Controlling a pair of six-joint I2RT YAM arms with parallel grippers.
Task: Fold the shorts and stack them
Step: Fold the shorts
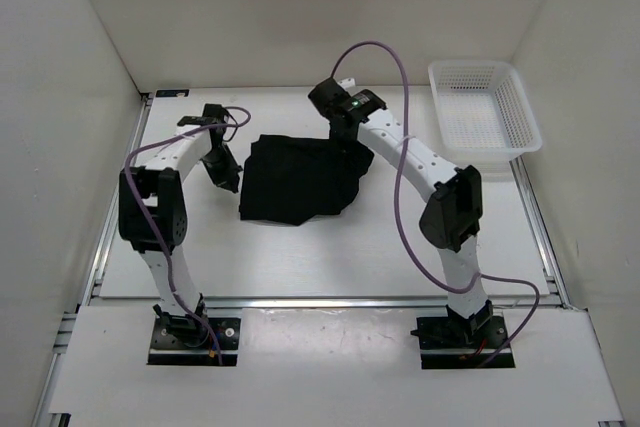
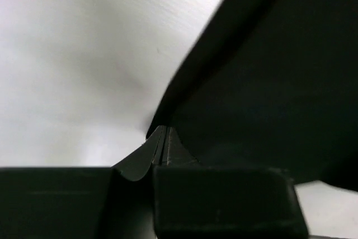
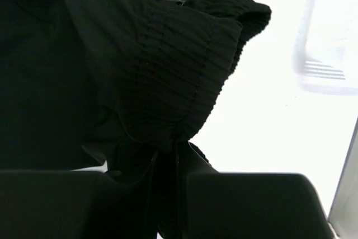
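Observation:
Next, my right gripper carries the waistband toward the basket, then over the shorts toward my left gripper.
The black shorts (image 1: 298,182) hang spread between my two grippers over the white table, in the middle of the top view. My left gripper (image 1: 224,175) is at their left edge. In the left wrist view its fingertips (image 2: 162,131) are pressed together right where the dark fabric edge (image 2: 263,82) meets them. My right gripper (image 1: 350,133) is at the shorts' far right corner. There its jaws (image 3: 166,155) are shut on the ribbed elastic waistband (image 3: 173,76), which bunches up above the fingers.
A white mesh basket (image 1: 483,107) stands at the back right of the table; it shows blurred at the right of the right wrist view (image 3: 330,54). White walls enclose the table on three sides. Purple cables loop over both arms.

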